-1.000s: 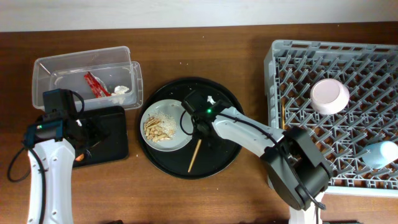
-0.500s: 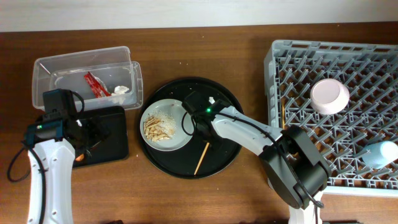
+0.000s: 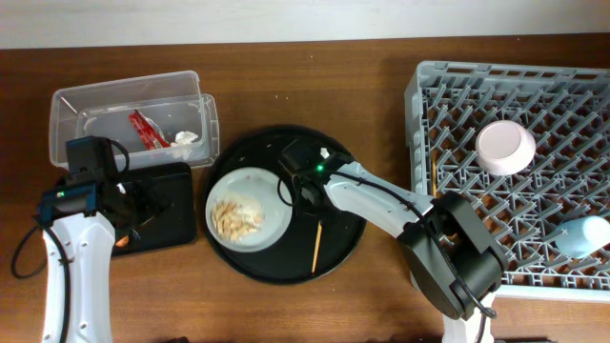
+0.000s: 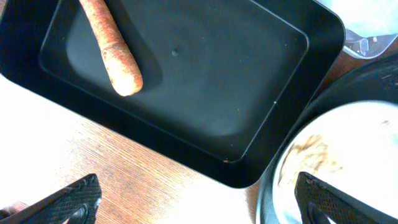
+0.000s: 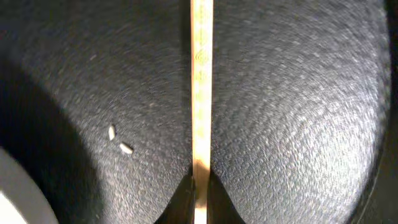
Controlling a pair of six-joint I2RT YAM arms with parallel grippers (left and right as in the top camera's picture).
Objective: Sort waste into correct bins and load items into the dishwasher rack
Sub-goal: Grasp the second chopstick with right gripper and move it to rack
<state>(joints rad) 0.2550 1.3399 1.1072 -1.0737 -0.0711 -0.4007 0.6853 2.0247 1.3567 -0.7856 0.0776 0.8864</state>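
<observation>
The chopstick in my right gripper goes up and across to the rack's edge by the round tray [image 3: 436, 179] next, then down, since another chopstick already lies along that edge.
My right gripper [image 3: 318, 215] [image 5: 200, 193] is shut on one end of a thin wooden chopstick [image 3: 317, 245] [image 5: 201, 81], which lies nearly straight on the round black tray [image 3: 276, 265]. To its left, the pale plate [image 3: 271, 227] [image 4: 360, 155] holds beige food scraps [image 3: 233, 217]. Over the table edge beside the shallow black tray [image 3: 173, 225] [image 4: 205, 81], my left gripper [image 4: 199, 200] stands wide open and empty. An orange carrot stick [image 4: 115, 53] lies in that tray. The clear tub [image 3: 95, 100] holds a red wrapper [image 3: 146, 131] and a white tissue [image 3: 185, 137].
The grey dishwasher rack [image 3: 457, 105] fills the right side, with a white bowl [image 3: 505, 148], a blue cup [image 3: 581, 235] and another chopstick [image 3: 434, 177] in it. Two rice grains [image 5: 119, 142] lie on the round tray.
My right gripper has shut on the chopstick, which swung from slanted to nearly straight and shifted right. The plate slid a little to the left and back toward me. The left arm stayed put.
</observation>
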